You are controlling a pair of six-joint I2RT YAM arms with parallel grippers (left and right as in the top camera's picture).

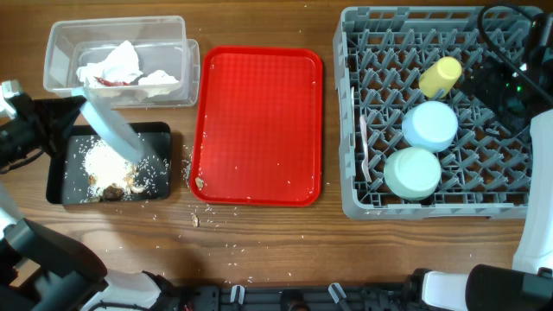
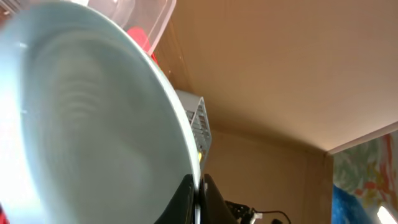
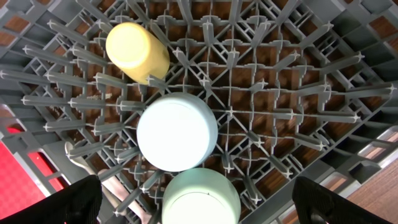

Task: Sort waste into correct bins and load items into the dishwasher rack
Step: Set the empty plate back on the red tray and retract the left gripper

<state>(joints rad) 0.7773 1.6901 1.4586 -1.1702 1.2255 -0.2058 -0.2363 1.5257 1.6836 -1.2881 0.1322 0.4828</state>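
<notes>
Next I will swing my left gripper over to the red tray [image 1: 257,127], then turn the plate level and lower it.
My left gripper [image 1: 76,102] is shut on the rim of the light blue plate [image 1: 112,130] and holds it steeply tilted over the black tray [image 1: 60,186]. Rice crumbs and brown scraps [image 1: 112,177] lie in that tray. In the left wrist view the plate [image 2: 93,124] fills the left side, with the jaws [image 2: 199,199] pinching its edge. Stained napkins [image 1: 117,67] lie in the clear tub [image 1: 60,43]. My right gripper [image 3: 202,208] is open and empty above the dishwasher rack [image 1: 363,199]. The rack holds the yellow cup [image 3: 137,51], the blue bowl [image 3: 177,132], the green bowl [image 3: 200,199] and white cutlery [image 3: 93,171].
The flat red tray [image 1: 256,121] lies between the bins and the rack, with a few crumbs on it. A small scrap [image 1: 195,219] and scattered rice lie on the table in front of it. The right arm [image 1: 510,78] hangs over the rack's far right corner.
</notes>
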